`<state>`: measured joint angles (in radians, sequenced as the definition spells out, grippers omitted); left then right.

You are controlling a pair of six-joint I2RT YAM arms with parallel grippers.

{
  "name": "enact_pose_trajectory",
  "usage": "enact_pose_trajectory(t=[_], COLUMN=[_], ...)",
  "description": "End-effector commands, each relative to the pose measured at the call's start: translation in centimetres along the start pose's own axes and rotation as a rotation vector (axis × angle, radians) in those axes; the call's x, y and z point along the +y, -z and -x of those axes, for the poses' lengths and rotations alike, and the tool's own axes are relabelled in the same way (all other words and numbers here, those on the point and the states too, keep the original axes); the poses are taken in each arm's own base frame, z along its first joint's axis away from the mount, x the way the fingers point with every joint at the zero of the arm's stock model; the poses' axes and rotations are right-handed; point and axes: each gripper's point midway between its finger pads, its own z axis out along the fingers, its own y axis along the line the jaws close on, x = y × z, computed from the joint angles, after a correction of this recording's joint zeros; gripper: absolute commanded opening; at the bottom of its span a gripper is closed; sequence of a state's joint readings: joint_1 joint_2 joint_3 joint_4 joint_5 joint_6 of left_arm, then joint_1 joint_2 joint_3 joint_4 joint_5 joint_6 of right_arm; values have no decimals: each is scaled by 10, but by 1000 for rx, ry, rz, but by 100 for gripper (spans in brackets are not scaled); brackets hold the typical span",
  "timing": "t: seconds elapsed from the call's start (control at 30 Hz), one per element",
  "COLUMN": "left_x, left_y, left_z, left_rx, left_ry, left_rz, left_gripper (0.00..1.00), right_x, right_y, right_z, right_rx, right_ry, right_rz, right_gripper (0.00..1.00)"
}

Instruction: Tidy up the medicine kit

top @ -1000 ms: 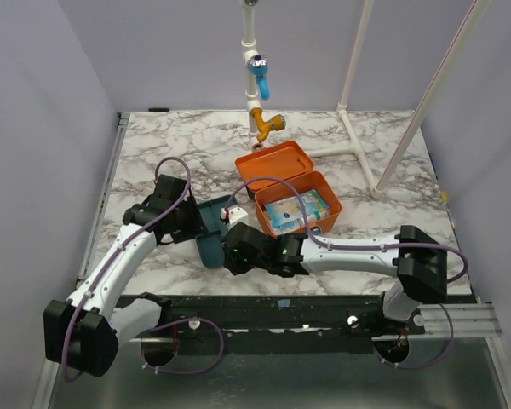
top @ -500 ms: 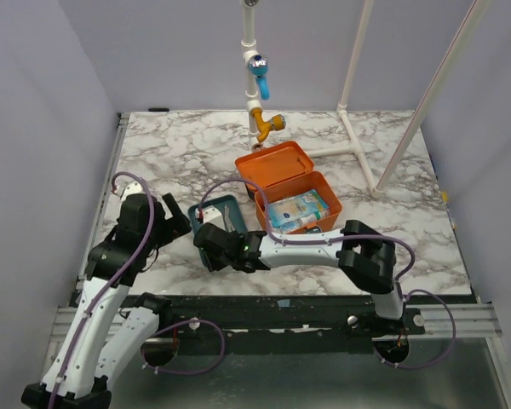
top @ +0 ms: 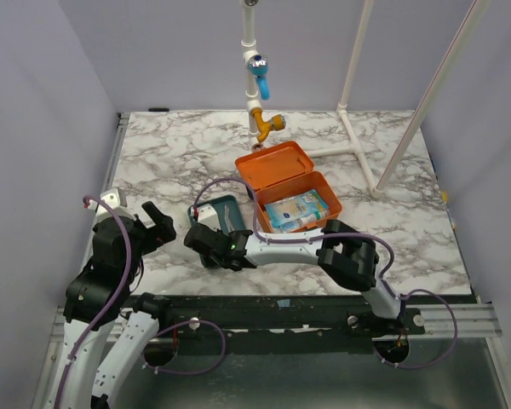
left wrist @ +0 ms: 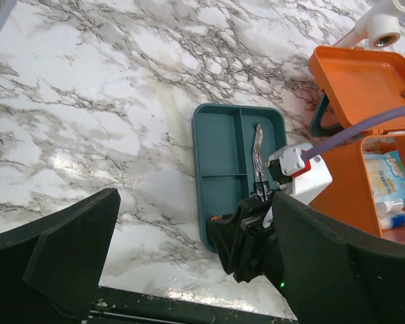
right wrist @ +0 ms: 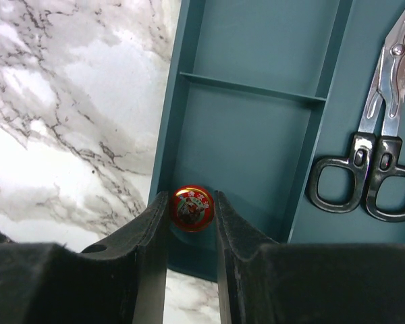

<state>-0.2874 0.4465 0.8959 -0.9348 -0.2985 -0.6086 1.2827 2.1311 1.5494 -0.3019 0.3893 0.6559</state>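
The small red round tin (right wrist: 192, 205) hangs nearer the section's near end, so my right gripper needs to move outward toward the tray's cross divider next and let go of the tin over the middle of the section.
The medicine kit (top: 300, 203) is an orange box standing open on the marble, its lid (top: 272, 162) tipped back and packets inside; its base (left wrist: 364, 158) also shows in the left wrist view. A shallow teal tray (top: 215, 207) lies flat to its left. My right gripper (right wrist: 191, 214) is shut on a small red round tin (right wrist: 192, 205) over the tray's near-left compartment (right wrist: 243, 155). Scissors (right wrist: 374, 169) lie in the tray's right-hand compartment. My left gripper (top: 156, 223) hovers wide open and holds nothing, left of the tray (left wrist: 223, 145) and apart from it.
A white pipe stand with a blue and yellow tap (top: 260, 94) rises behind the kit. White pipe legs (top: 358, 153) run over the back right of the table. The right arm (top: 298, 245) stretches across the front, just before the kit.
My left gripper opened, let go of the teal tray and drew back to the near left. The tray now lies flat. My right gripper moved left to the tray's near end with the tin.
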Motion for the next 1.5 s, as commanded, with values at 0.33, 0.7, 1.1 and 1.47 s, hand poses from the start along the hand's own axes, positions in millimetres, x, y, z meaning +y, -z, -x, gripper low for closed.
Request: enact_pose_trajectory(t=[0.33, 0.7, 1.1, 1.47], left_x=[4, 8, 11, 10], left_y=[-2, -9, -11, -13], left_z=[4, 0, -4, -6], left_rx=[-26, -49, -74, -71], left_ry=[-138, -141, -132, -136], left_rz=[-11, -4, -7, -16], left_gripper=[98, 98, 98, 98], right_x=[-30, -25, -54, -77], right_y=[-31, -35, -3, -12], right_z=[16, 41, 76, 92], right_rx=[-49, -83, -126, -115], right_ry=[-44, -21, -37, -78], right_rz=[-138, -139, -200, -195], right_gripper=[34, 48, 50, 51])
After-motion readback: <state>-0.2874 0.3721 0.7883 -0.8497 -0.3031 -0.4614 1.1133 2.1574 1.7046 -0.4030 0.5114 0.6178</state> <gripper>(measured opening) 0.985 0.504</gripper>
